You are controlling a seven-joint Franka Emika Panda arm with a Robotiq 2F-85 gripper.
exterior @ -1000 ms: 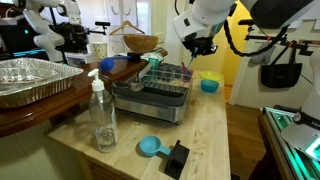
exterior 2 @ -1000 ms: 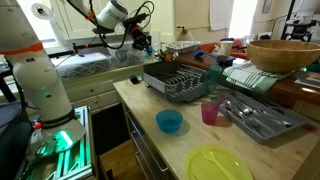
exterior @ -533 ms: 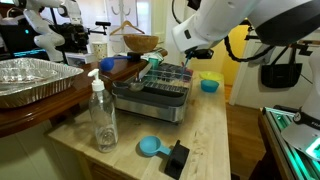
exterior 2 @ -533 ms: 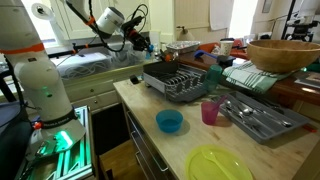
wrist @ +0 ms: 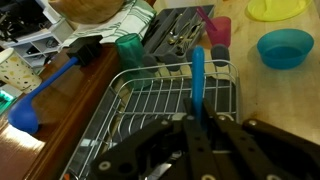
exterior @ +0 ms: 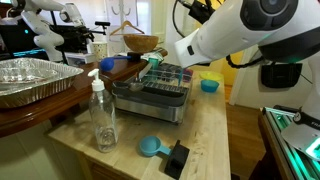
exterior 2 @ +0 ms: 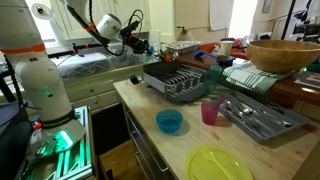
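Observation:
The utensil (wrist: 197,75) is still hanging above the wires. I need to move my gripper down toward the left in the wrist view, over the open middle of the rack below it.
In the wrist view my gripper (wrist: 197,118) is shut on a thin blue utensil (wrist: 197,75) that stands out straight from between the fingers. It hangs above the wire dish rack (wrist: 130,110), near the rack's edge. In an exterior view the gripper (exterior 2: 140,42) is in the air above the rack (exterior 2: 180,80), near its end. In the exterior view from the opposite side my white arm (exterior: 235,35) hides the gripper, and the rack (exterior: 160,88) shows below it.
Near the rack lie a blue bowl (wrist: 285,47), a pink cup (wrist: 218,30), a green cup (wrist: 130,48), a cutlery tray (wrist: 180,30), a yellow plate (wrist: 283,8) and a long-handled blue utensil (wrist: 45,90). A soap bottle (exterior: 102,115) and a foil tray (exterior: 35,78) stand nearby.
My arm has shifted a little in one exterior view and now covers the gripper there. The gripper has stayed shut on the blue utensil near the rack's end.

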